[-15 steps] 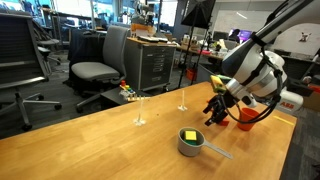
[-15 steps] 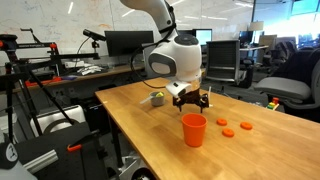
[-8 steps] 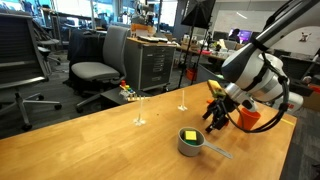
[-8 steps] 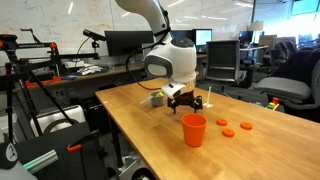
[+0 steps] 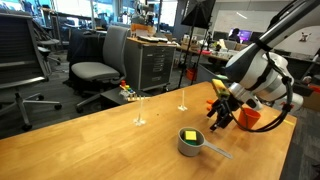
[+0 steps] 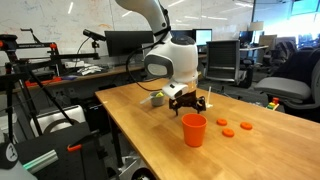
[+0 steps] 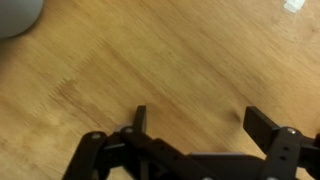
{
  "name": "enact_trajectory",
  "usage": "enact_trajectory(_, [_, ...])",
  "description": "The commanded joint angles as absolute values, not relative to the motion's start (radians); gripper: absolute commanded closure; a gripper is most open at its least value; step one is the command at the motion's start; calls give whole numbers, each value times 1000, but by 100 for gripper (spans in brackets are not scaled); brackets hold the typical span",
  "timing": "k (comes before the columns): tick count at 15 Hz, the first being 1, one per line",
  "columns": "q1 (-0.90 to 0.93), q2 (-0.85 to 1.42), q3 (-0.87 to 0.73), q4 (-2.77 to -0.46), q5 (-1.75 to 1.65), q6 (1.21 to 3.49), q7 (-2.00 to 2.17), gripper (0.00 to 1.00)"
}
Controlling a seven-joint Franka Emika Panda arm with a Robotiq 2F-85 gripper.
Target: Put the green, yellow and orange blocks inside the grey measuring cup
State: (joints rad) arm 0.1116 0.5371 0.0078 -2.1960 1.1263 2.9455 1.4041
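Note:
My open gripper has only bare wood below it. It needs to move low across the table next, away from the grey measuring cup (image 5: 190,143) and toward the orange plastic cup.
The grey measuring cup (image 5: 190,143) stands on the wooden table with a yellow block and a green block (image 5: 189,135) inside it. It also shows behind the arm in an exterior view (image 6: 155,99), and its edge is at the top left corner of the wrist view (image 7: 15,14). My gripper (image 5: 215,121) hangs just above the table beside the cup, also seen in the other exterior view (image 6: 190,103). In the wrist view the gripper (image 7: 195,118) is open and empty over bare wood. I cannot pick out an orange block.
An orange plastic cup (image 6: 194,130) stands near the table edge, with orange flat discs (image 6: 231,130) beside it. The same cup (image 5: 247,117) sits behind the gripper. Two thin stemmed stands (image 5: 139,110) are at the table's far side. Office chairs and desks surround the table.
The gripper has shifted slightly toward the measuring cup and a little lower. It stays open and empty. The blocks in the cup have not moved.

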Motion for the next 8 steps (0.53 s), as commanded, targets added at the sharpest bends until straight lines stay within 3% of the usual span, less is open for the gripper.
enact_trajectory(1, [136, 482, -30, -2246, 1078, 2985, 1419, 0])
enact_trajectory(8, [116, 483, -46, -2255, 1055, 3002, 1403, 0])
